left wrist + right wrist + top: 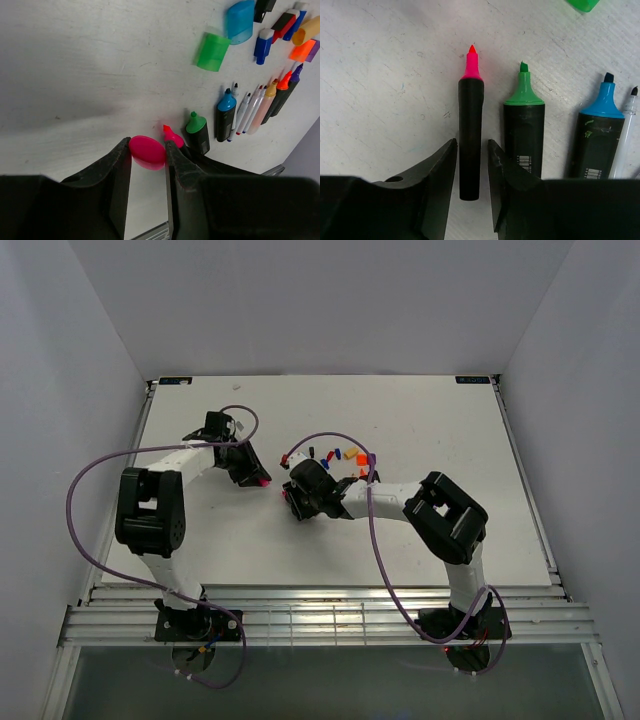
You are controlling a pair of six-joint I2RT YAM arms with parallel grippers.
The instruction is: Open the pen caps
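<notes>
The magenta pen cap is off its marker, so it should go outward with my left gripper toward the loose green cap, then down to the table, where my left gripper will release it.
My left gripper (147, 145) is shut on a magenta pen cap (146, 151) and holds it just off the table; it also shows in the top view (262, 481). The uncapped pink marker (470, 125) lies flat. My right gripper (471, 142) is open, its fingers astride the marker's black barrel with a small gap on each side. In the top view the right gripper (290, 496) is close to the right of the left one. A green cap (213, 51) and a blue cap (240, 21) lie loose farther off.
Beside the pink marker lie an uncapped green marker (523, 130) and a blue one (599, 135), then several thin pens and markers (260, 107). More small caps and barrels (287, 25) lie beyond. Purple cables (95, 470) loop from both arms.
</notes>
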